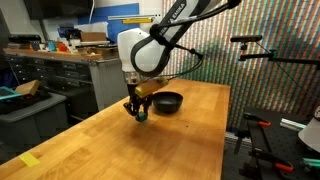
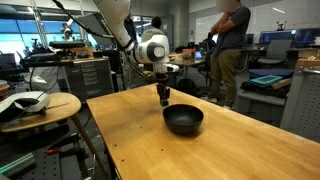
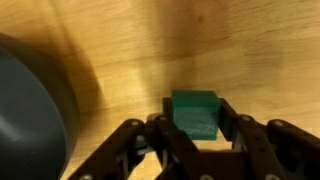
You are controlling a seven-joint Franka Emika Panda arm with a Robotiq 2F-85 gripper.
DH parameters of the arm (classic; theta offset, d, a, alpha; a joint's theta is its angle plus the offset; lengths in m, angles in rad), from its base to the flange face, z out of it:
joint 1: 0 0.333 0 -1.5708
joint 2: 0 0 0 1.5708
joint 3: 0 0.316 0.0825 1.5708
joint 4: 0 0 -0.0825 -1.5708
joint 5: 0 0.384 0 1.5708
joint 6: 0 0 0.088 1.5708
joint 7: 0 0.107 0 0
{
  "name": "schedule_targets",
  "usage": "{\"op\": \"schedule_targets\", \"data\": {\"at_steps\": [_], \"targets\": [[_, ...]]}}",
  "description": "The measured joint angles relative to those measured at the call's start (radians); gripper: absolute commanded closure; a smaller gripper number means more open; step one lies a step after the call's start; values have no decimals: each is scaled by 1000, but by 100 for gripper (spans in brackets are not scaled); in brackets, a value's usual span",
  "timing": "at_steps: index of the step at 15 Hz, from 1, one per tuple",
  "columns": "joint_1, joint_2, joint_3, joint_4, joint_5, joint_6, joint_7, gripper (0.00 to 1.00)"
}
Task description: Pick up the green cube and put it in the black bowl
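The bowl is to the left of my gripper in the wrist view. I will next lift my gripper over the raised rim of the black bowl, lower it inside and let go of the cube (image 3: 194, 113).
The green cube (image 3: 194, 113) sits between my gripper's (image 3: 194, 125) two black fingers, which press on its left and right faces. In an exterior view the cube (image 1: 142, 115) shows as a small green spot at the fingertips, low over the wooden table; I cannot tell whether it touches the wood. The black bowl (image 1: 168, 101) stands on the table close beside the gripper (image 1: 139, 110). In the other exterior view the bowl (image 2: 183, 120) is nearer the camera than the gripper (image 2: 165, 99). In the wrist view the bowl's rim (image 3: 30, 110) fills the left edge.
The wooden table (image 1: 150, 145) has a yellow tape mark (image 1: 30, 160) near one corner. A round side table with a dish (image 2: 30, 102) stands off one edge. A person (image 2: 228, 50) stands behind, by workbenches.
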Motion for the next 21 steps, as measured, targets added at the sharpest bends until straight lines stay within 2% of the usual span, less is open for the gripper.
{"op": "schedule_targets", "data": {"at_steps": [11, 21], "targets": [[-122, -72, -17, 5, 17, -59, -19, 78], [-193, -82, -59, -20, 20, -70, -17, 78]]}}
